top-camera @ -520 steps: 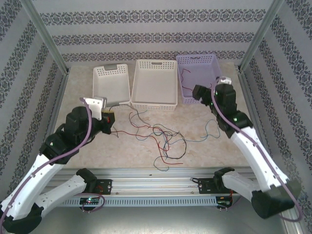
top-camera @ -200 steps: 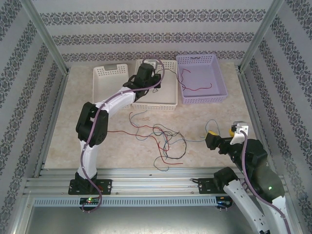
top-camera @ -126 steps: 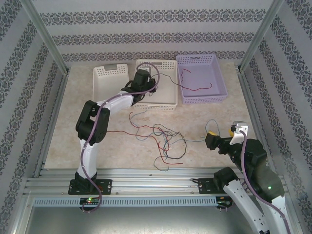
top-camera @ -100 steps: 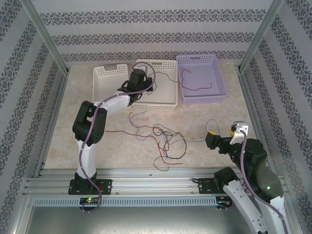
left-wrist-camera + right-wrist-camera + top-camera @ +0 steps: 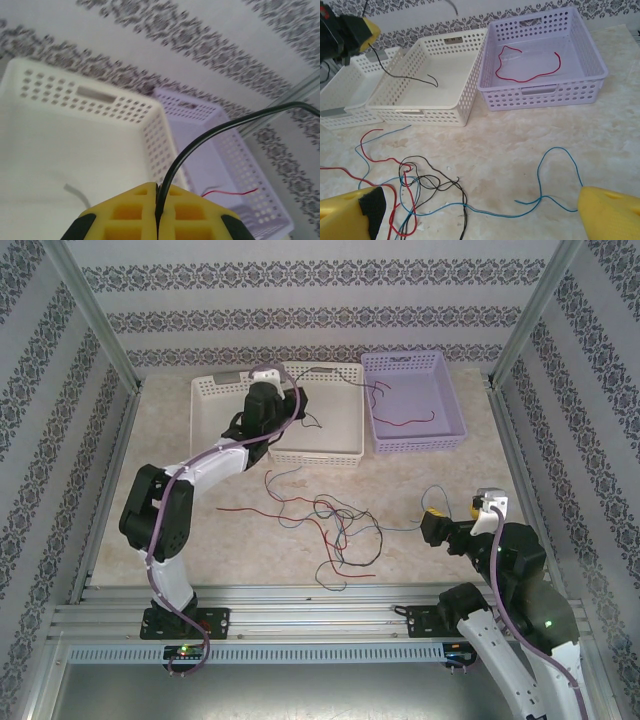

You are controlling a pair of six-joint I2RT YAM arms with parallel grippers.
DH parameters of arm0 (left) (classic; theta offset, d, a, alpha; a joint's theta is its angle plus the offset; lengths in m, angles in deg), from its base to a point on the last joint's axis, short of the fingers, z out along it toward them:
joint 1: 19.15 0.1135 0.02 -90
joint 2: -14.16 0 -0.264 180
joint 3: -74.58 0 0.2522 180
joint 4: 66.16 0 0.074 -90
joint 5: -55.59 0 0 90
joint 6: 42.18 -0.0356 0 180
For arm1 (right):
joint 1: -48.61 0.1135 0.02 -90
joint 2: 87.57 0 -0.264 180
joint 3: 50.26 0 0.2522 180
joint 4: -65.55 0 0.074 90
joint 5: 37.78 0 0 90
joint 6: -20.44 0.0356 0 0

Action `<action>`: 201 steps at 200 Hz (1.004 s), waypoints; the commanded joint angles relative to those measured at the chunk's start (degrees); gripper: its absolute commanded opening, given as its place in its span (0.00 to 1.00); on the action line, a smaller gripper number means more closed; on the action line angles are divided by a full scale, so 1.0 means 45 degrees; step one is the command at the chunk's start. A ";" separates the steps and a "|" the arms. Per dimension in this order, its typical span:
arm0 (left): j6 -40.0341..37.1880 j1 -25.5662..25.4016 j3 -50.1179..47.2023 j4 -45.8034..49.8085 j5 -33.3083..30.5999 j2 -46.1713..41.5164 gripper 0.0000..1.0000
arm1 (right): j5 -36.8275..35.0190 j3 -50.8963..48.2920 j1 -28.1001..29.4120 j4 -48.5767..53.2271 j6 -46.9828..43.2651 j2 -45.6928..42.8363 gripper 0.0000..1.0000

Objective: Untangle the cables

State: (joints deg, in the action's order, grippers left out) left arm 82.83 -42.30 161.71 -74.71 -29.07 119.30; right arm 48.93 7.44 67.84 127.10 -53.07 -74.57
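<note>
My left gripper should next go down toward the bottom of the middle white basket with its fingers tipping down and let go of the black cable (image 5: 200, 142), because the black cable already droops there.
My left gripper (image 5: 283, 408) hangs high over the rim between the two white baskets. Its yellow fingers (image 5: 125, 215) are shut on a thin black cable (image 5: 200, 142) that arcs away to the right. That black cable (image 5: 405, 77) droops into the middle white basket (image 5: 330, 452). A tangle of red, black and blue cables (image 5: 340, 530) lies mid-table. One red cable (image 5: 530, 75) rests in the purple basket (image 5: 452, 430). My right gripper (image 5: 435, 525) stands open high at the right, over a loose blue cable (image 5: 555, 170), with nothing between its fingers.
A second white basket (image 5: 205, 400) stands at the back left, beside the middle one. Metal frame posts and patterned walls close in the sides and back. A metal rail (image 5: 320, 615) runs along the near edge.
My left arm has swung left from over the middle white basket toward the left one, the black cable still in its grip. The right arm has moved from the purple basket toward the near right.
</note>
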 commanded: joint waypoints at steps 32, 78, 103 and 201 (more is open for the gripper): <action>0.0191 0.0398 -0.0668 -0.0025 -0.1262 0.0467 0.00 | 0.0265 -0.0168 -0.0112 -0.0288 -0.0130 0.0140 0.98; -0.0215 0.0417 0.0326 0.1771 -0.1844 0.1347 0.00 | 0.0312 -0.0185 -0.0099 -0.0302 -0.0134 0.0140 0.98; -0.0423 0.0410 0.1184 0.3270 -0.1764 0.2034 0.00 | 0.0350 -0.0195 -0.0111 -0.0327 -0.0147 0.0179 0.98; -0.1054 0.0372 0.2560 0.5027 -0.1491 0.2106 0.63 | 0.0332 -0.0195 -0.0107 -0.0318 -0.0136 0.0334 0.98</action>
State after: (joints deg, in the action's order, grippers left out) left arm 79.90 -41.10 170.06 -55.34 -36.00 129.92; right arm 50.17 7.20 67.84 127.08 -53.09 -73.63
